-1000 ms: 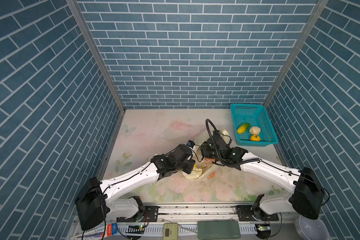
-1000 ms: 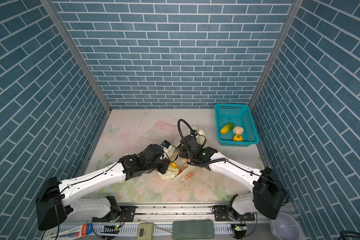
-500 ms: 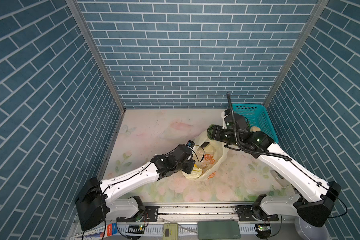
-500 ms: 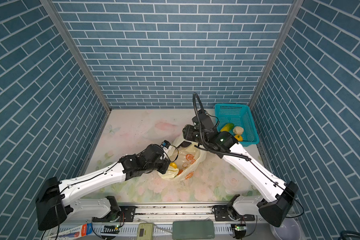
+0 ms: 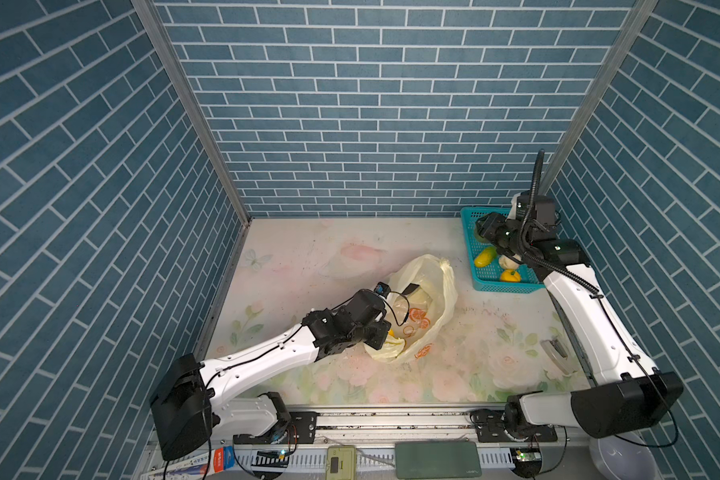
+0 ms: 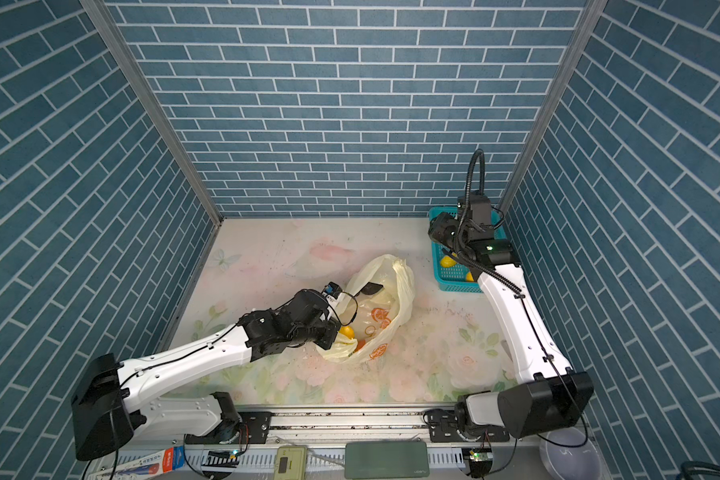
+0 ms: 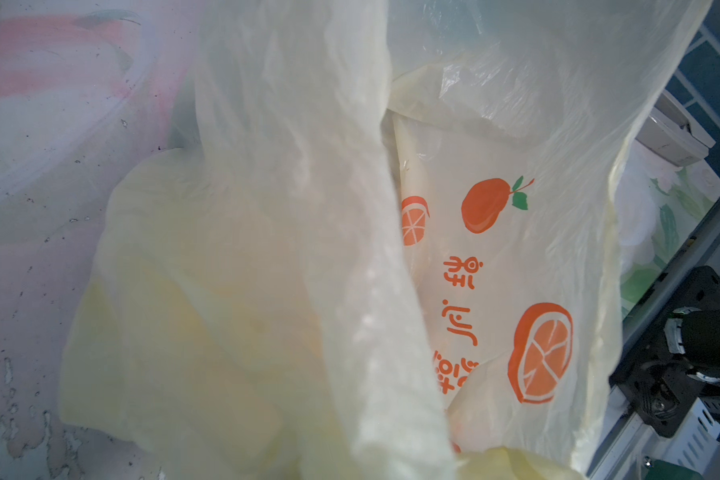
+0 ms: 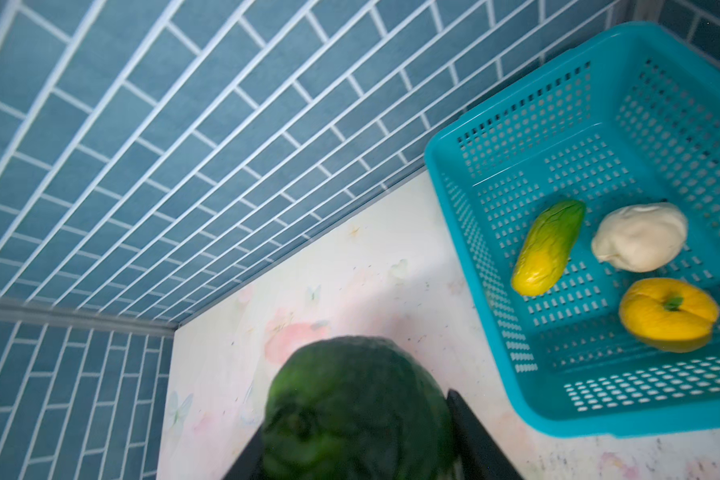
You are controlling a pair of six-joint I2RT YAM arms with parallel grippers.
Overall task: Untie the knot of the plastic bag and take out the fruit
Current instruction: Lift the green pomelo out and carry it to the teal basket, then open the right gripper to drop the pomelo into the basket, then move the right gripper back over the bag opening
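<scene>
The green fruit (image 8: 358, 407) goes over and down past the basket's rim in my right gripper next and is released by the yellow-green one, since the basket still has free room there.
The plastic bag (image 5: 431, 286) lies open in the middle of the table in both top views, pale yellow with orange prints (image 7: 541, 353). No knot shows. My left gripper (image 5: 385, 336) is shut on the bag's near edge, and its fingers are hidden under plastic in the left wrist view. A yellow fruit (image 6: 347, 331) shows beside it. My right gripper (image 5: 481, 232) hovers at the near left corner of the teal basket (image 5: 470, 216), shut on a green fruit (image 8: 358, 407) between black fingers (image 8: 474, 432).
The basket (image 8: 445, 166) holds a long yellow-green fruit (image 8: 549, 247), a cream-white one (image 8: 639, 237) and a yellow one (image 8: 670, 313). A dark shape (image 5: 410, 287) shows in the bag's mouth. A grey object (image 5: 555, 351) lies near the right wall. Brick walls close three sides.
My right arm has swung from the bag up and back right to the basket, carrying the green fruit. The bag's mouth now stands open. My left arm has stayed put.
</scene>
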